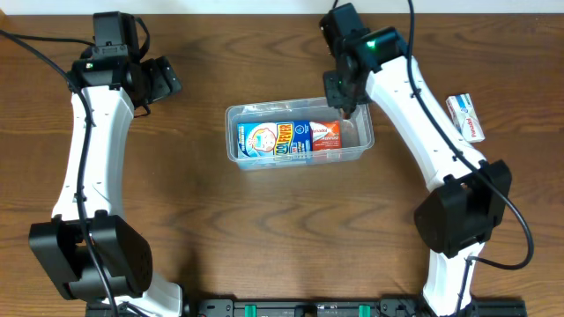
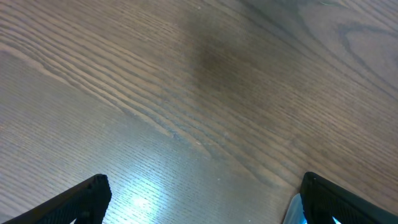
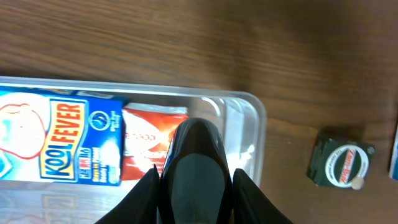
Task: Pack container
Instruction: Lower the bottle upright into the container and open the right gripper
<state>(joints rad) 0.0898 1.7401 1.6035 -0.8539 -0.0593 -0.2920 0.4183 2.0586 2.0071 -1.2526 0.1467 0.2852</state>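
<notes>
My right gripper lowers the glossy black item past the container's rim into the empty gap beside the red-orange packet next and releases, since the gap lies below it.
The clear container sits mid-table and holds a blue Kool Fever box and a red-orange packet. My right gripper hovers over the container's right end. In the right wrist view the right gripper is shut on a glossy black item with a grey face. The item's rounded tip points down over the red-orange packet, beside the Kool Fever box and inside the container rim. My left gripper is far left, and in its own view the left gripper stands open over bare wood.
A white and red box lies on the table right of my right arm. A small dark green box with a round label stands just outside the container's right wall.
</notes>
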